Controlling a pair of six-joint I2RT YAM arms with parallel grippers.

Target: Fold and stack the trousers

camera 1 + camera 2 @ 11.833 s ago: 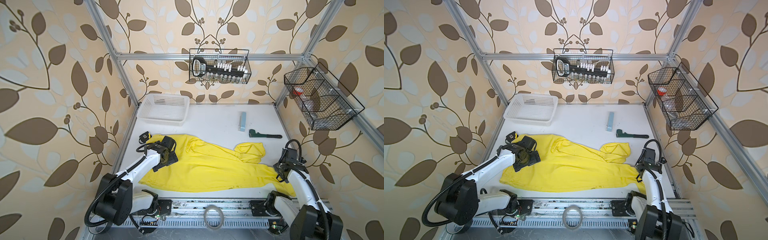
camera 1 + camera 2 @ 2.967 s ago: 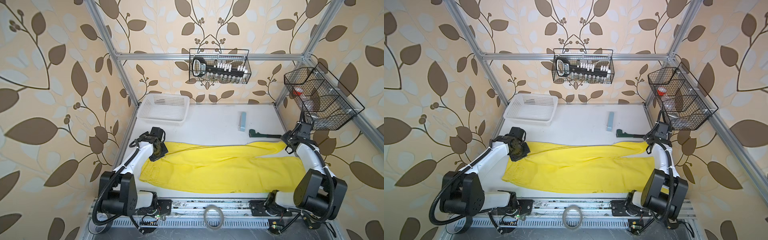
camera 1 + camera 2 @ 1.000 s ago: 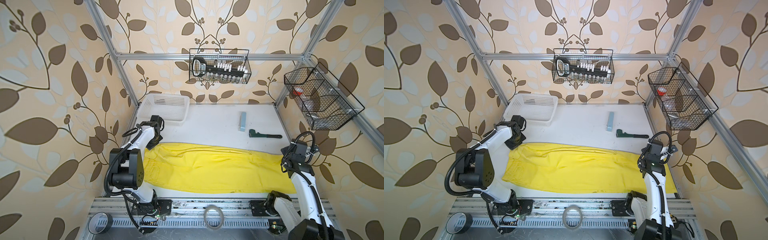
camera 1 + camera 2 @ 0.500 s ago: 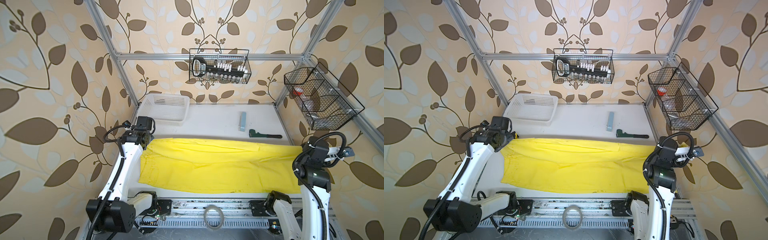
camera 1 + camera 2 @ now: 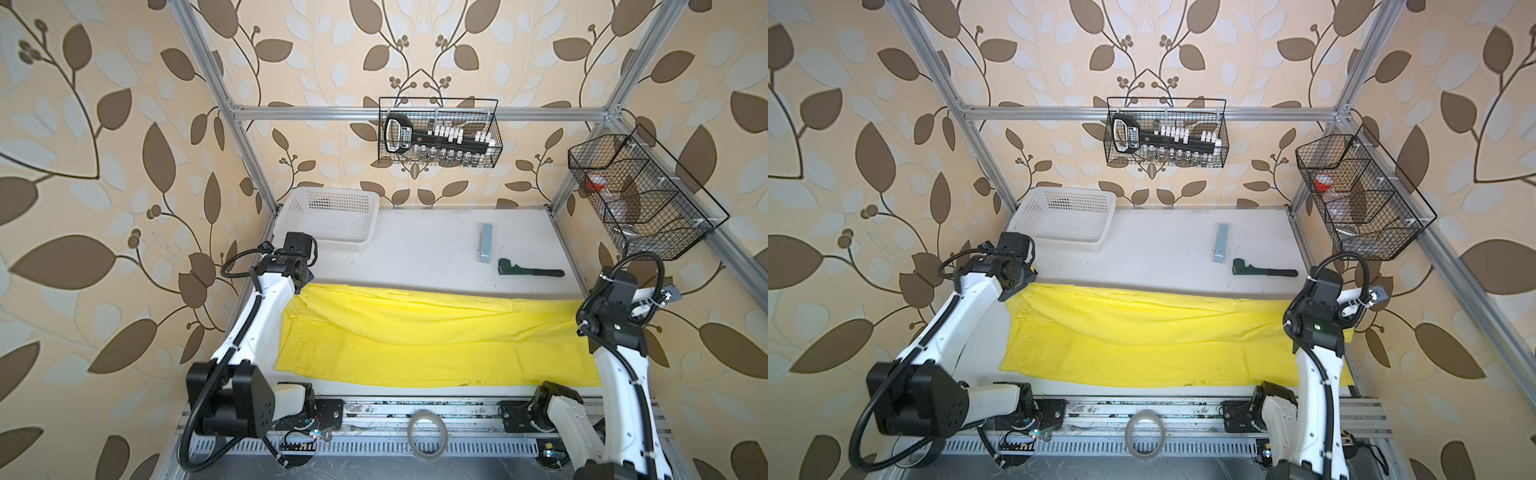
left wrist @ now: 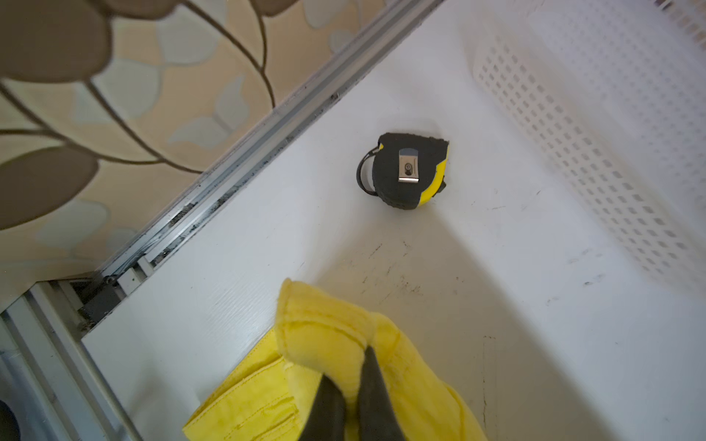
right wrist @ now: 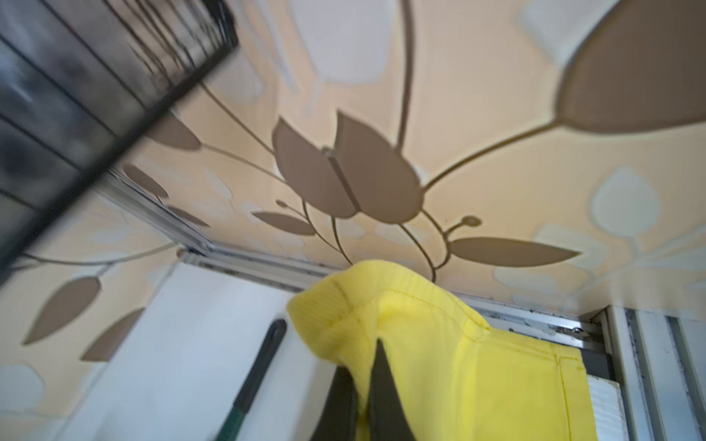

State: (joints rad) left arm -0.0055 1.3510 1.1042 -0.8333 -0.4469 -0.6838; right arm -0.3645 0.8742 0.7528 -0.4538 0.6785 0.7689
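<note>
Next, my left gripper lowers the yellow cloth's corner outward onto the bare tabletop by the tape measure and releases it, as the cloth's far edge hangs raised.
The bright yellow trousers [image 5: 415, 345] [image 5: 1142, 340] lie stretched lengthwise across the front of the white table in both top views, waistband at the left, leg ends at the right. Their far long edge is raised off the table and pulled straight between the two grippers. My left gripper [image 5: 302, 287] [image 6: 353, 366] is shut on the waistband corner [image 6: 324, 328], the cloth bunched between the dark fingers. My right gripper [image 5: 582, 307] [image 7: 363, 359] is shut on the hem of a leg [image 7: 439, 343], held up near the right wall.
A white basket [image 5: 332, 220] stands at the back left, and a black-and-yellow tape measure [image 6: 408, 172] lies beside it. A green pipe wrench [image 5: 528, 270] and a grey-blue bar [image 5: 485, 243] lie behind the trousers. Wire baskets [image 5: 438, 137] [image 5: 640, 199] hang on the walls. A tape roll [image 5: 428, 432] sits on the front rail.
Both arms have risen, lifting the far edge of the trousers off the table and drawing it taut. Both grippers have stayed shut on the cloth.
</note>
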